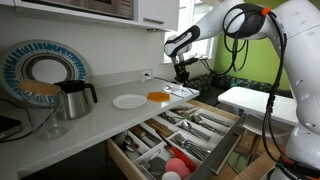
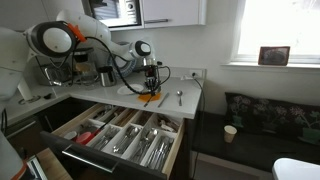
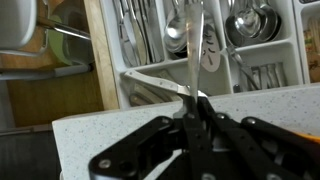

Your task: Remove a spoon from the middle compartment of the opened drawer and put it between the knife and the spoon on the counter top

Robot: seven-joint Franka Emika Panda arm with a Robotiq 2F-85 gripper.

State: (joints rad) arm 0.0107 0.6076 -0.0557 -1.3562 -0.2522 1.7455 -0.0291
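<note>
My gripper should next carry the silvery spoon outward from the drawer (image 1: 225,135) edge, and then bring it down into the gap between the knife and the other spoon.
My gripper (image 3: 192,108) is shut on a silvery spoon (image 3: 191,55); its thin handle runs up from between the fingers. In both exterior views the gripper (image 1: 182,73) (image 2: 150,86) hangs just above the white counter top (image 1: 95,122) (image 2: 192,101) (image 3: 95,135), near its edge over the drawer. On the counter lie a silvery knife (image 2: 147,99) and another spoon (image 2: 179,97). The open pale-wood drawer (image 1: 225,135) (image 2: 68,128) lies below, and its middle compartment (image 2: 135,137) (image 3: 135,40) holds silvery cutlery.
A white plate (image 1: 129,101) and an orange item (image 1: 158,96) lie on the counter. A kettle (image 1: 72,99) and a patterned plate (image 1: 42,72) stand further back. Red and white round things (image 1: 178,165) fill one drawer section. A small white table (image 1: 260,98) stands beside the arm.
</note>
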